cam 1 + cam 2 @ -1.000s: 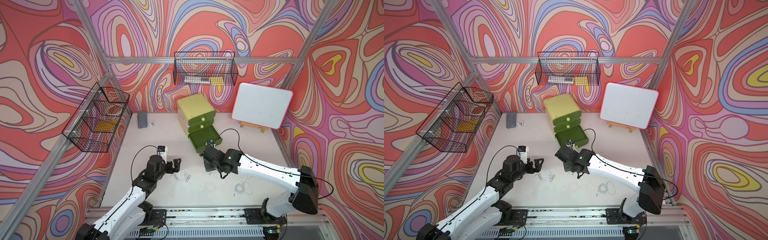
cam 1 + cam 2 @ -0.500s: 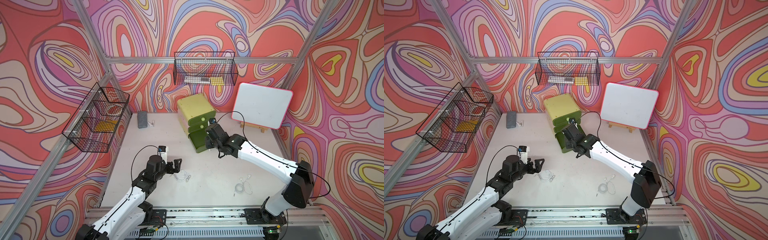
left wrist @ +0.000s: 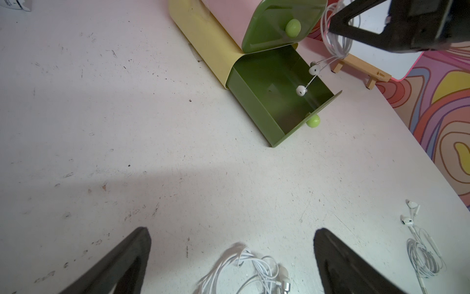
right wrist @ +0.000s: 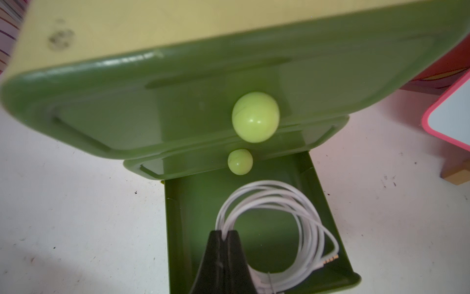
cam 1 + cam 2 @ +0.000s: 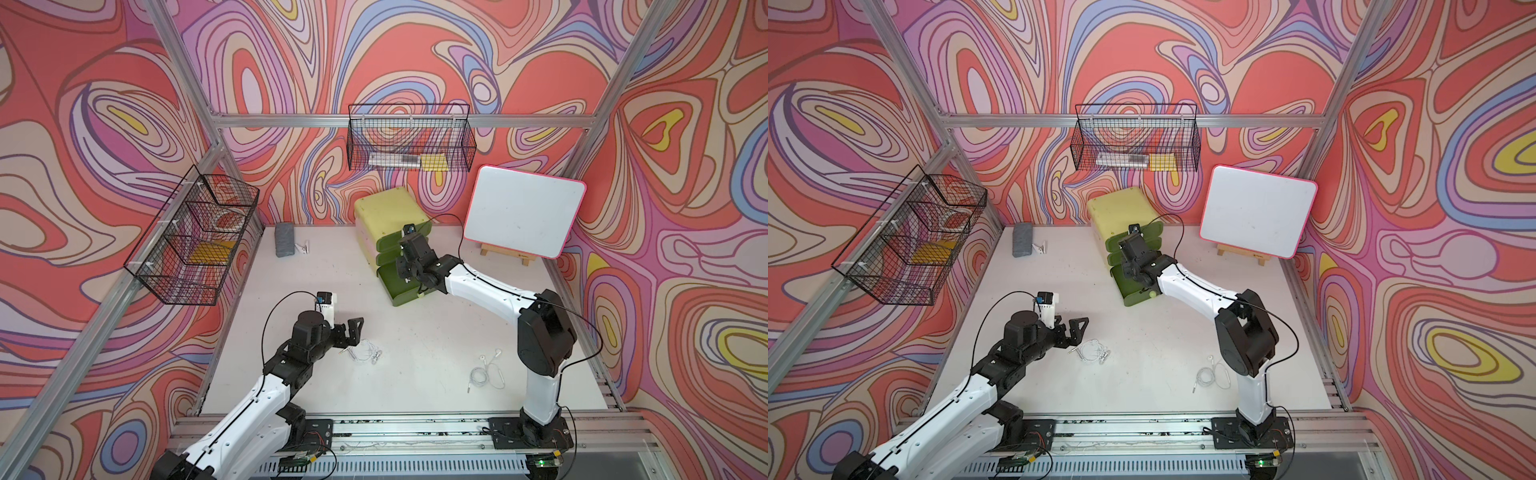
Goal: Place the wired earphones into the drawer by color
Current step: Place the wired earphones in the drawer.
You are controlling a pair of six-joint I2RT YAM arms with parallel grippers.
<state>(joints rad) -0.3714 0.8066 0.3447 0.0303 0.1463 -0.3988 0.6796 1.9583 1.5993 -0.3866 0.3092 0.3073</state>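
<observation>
My right gripper is holding the coil of earphones, and the earbuds already dangle inside the drawer. It should next bring the coil down toward the bottom of the drawer below, by the green drawer fronts, and release it.
The yellow drawer unit [image 5: 386, 208] has green fronts, and its bottom drawer [image 5: 398, 296] [image 4: 178, 229] is pulled open. My right gripper [image 4: 223, 232] hangs over that drawer, shut on a coil of white wired earphones [image 4: 305, 203]. In the left wrist view its earbuds [image 3: 301, 90] dangle inside the drawer [image 3: 254, 107]. My left gripper [image 3: 231, 231] [image 5: 351, 332] is open low over the table, with a second white set [image 3: 249, 269] [image 5: 365, 353] lying just ahead between its fingers. A third white set [image 5: 486, 372] [image 5: 1210, 372] lies at the front right.
A pink-framed whiteboard [image 5: 523, 216] on a wooden easel stands right of the drawer unit. A grey eraser [image 5: 284, 245] and a white clip [image 5: 302, 248] lie at the back left. Wire baskets hang on the back wall [image 5: 409, 143] and left wall [image 5: 195, 241].
My right arm has swung from the middle of the table back over the open bottom drawer, carrying the white earphones. The left arm has stayed put.
</observation>
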